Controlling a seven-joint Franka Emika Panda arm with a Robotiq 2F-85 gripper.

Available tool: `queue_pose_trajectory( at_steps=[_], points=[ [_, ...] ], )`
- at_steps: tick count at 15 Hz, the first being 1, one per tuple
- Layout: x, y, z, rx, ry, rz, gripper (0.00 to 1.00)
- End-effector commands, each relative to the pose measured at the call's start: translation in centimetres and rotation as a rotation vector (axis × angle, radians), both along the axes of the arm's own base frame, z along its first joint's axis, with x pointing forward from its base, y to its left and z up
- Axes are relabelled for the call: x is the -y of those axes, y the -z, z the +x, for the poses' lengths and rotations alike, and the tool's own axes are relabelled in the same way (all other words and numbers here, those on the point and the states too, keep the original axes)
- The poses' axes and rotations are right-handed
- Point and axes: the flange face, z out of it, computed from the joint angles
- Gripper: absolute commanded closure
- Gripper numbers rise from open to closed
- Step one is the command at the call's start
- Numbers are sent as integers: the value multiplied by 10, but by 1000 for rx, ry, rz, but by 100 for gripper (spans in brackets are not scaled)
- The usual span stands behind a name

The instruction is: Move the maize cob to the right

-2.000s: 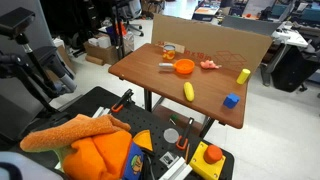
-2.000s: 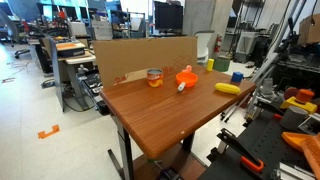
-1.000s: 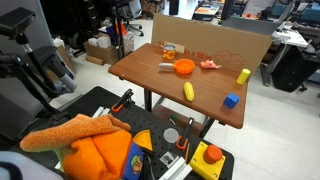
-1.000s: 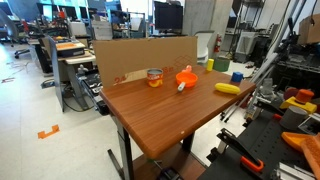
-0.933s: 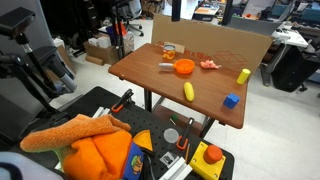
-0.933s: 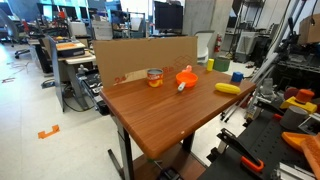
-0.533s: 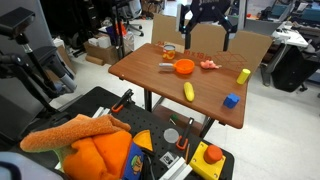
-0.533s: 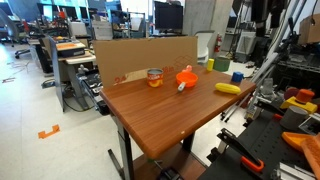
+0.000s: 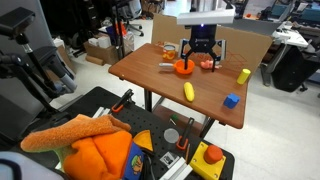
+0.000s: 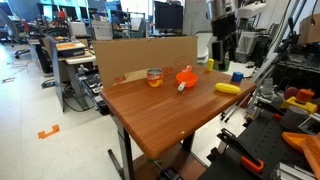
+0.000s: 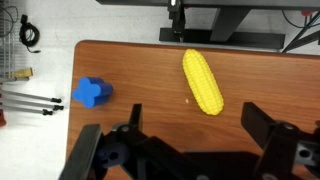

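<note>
My open gripper will next move down onto the cob's end nearest the orange bowl [image 11: 208, 105], because the maize cob is below my gripper and ahead of its fingers.
The maize cob [image 9: 188, 91] is a plain yellow oblong lying on the brown table [image 9: 150, 78], in front of the orange bowl [image 9: 184, 68]. It also shows in an exterior view [image 10: 228, 88] and in the wrist view [image 11: 203, 82]. My gripper [image 9: 201, 56] hangs above the table behind the cob, beside the bowl, and also shows in an exterior view [image 10: 222, 47]. In the wrist view my gripper [image 11: 180, 150] is open and empty, its fingers wide apart, with the cob lying ahead of them.
A blue cross-shaped block [image 9: 231, 100] [image 11: 90, 92] lies near the cob. A stubby yellow piece [image 9: 243, 76] sits farther back. A cardboard wall [image 9: 240, 42] lines the table's far edge. A small can [image 10: 154, 76] stands by the bowl [image 10: 186, 77].
The arm has come into view from above and dropped down over the table behind the cob. The objects on the table have not moved.
</note>
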Motion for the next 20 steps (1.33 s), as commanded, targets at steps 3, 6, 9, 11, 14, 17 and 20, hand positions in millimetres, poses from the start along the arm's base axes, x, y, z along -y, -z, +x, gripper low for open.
queue_pose_trajectory(
  at_steps=[3, 6, 9, 11, 14, 17, 20],
  points=[
    [-12, 62, 26, -67, -127, 45, 0],
    [-16, 87, 27, -115, -154, 47, 0],
    [-16, 100, 27, -138, -156, 47, 0],
    [-16, 103, 27, -158, -152, 53, 0],
    [-18, 103, 24, -172, -152, 62, 6],
    [-19, 101, 20, -184, -149, 76, 31],
    [-19, 97, 21, -210, -119, 93, 54]
  ],
)
